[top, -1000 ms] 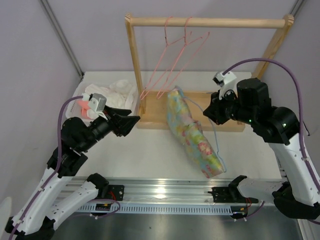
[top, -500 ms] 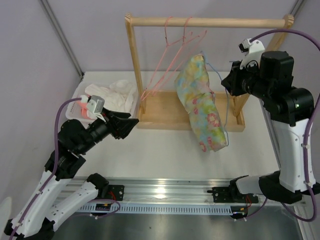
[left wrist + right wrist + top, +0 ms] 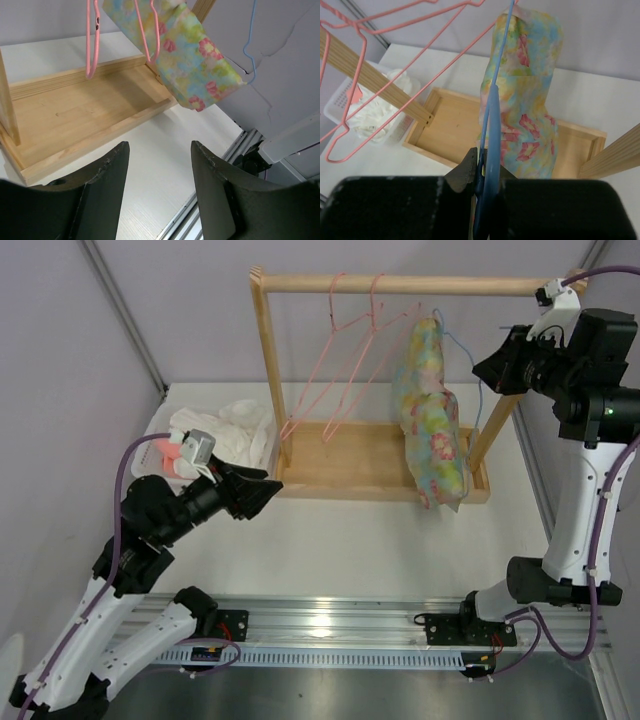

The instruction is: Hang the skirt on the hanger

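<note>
I should lift the hanger with my right gripper, away from my base, until the hanger's blue hook is over the wooden bar (image 3: 420,284).
The patchwork skirt (image 3: 428,415) hangs on the light-blue wire hanger (image 3: 468,370), held in the air just under the right end of the wooden rail (image 3: 420,284). My right gripper (image 3: 487,367) is shut on the hanger's wire; in the right wrist view the blue hanger (image 3: 492,110) runs between its fingers, with the skirt (image 3: 527,95) draped beyond. My left gripper (image 3: 268,485) is open and empty, low at the left, pointing at the rack's base. In the left wrist view the skirt's lower end (image 3: 190,55) hangs over the wooden tray.
Pink wire hangers (image 3: 350,350) hang on the rail left of the skirt. The rack's wooden base tray (image 3: 340,470) lies below. A white basket with white cloth (image 3: 225,430) and a small coral-pink cloth (image 3: 160,450) sits at the left.
My right gripper has lifted the hanger and skirt up from the table and to the right, up near the rail. My left arm has barely moved.
</note>
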{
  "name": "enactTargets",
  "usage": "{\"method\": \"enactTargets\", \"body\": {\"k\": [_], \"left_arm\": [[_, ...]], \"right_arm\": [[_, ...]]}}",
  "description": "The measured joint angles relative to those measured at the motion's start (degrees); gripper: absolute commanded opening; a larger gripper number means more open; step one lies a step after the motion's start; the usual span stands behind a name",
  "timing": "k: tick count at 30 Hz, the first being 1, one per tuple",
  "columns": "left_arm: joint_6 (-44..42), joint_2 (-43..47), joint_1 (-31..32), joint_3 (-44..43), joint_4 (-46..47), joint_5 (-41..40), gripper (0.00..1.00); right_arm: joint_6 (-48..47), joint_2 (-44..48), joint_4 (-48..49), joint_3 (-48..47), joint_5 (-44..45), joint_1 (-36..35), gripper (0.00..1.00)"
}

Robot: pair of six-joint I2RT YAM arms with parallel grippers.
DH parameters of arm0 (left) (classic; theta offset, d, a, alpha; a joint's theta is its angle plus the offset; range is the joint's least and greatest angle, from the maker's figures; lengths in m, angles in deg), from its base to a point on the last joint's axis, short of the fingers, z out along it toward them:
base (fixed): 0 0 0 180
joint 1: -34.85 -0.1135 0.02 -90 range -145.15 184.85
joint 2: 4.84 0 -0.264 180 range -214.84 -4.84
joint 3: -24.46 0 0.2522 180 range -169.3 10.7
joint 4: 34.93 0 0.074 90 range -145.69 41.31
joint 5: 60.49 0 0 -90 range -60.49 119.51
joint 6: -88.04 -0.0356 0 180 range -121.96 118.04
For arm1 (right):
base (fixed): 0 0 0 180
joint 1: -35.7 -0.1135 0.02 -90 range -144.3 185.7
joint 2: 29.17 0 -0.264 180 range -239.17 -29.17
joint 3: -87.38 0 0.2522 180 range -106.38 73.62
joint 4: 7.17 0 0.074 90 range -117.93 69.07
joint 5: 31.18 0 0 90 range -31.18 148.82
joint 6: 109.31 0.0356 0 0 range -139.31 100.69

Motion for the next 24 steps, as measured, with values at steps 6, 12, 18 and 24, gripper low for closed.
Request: {"method": "enactTargets", "body": {"k": [6,12,18,24], "left_arm": [[-0.07,-2.38,0.04,0.17,0.42,2.08,0.58],[-0.17,-4.09,0.04,0.24,1.2,3.72,0.58],[-0.66,-5.49,0.04,0.24,2.47,4.81,0.57],[-0.74,-7.06,0.04,0.55,3.48,5.2,0.57]], "right_arm": [[2.45,-0.17,4.87,-0.37,-4.81,4.76,0.0],[4.31,-2.34,9.03,-4.26,-6.69,6.25,0.0],[4.79,-3.93,12.35,-4.94,-6.73,6.43,0.0],[4.87,-6.8,14.99,-5.11,-6.27,6.49,0.0]]}}
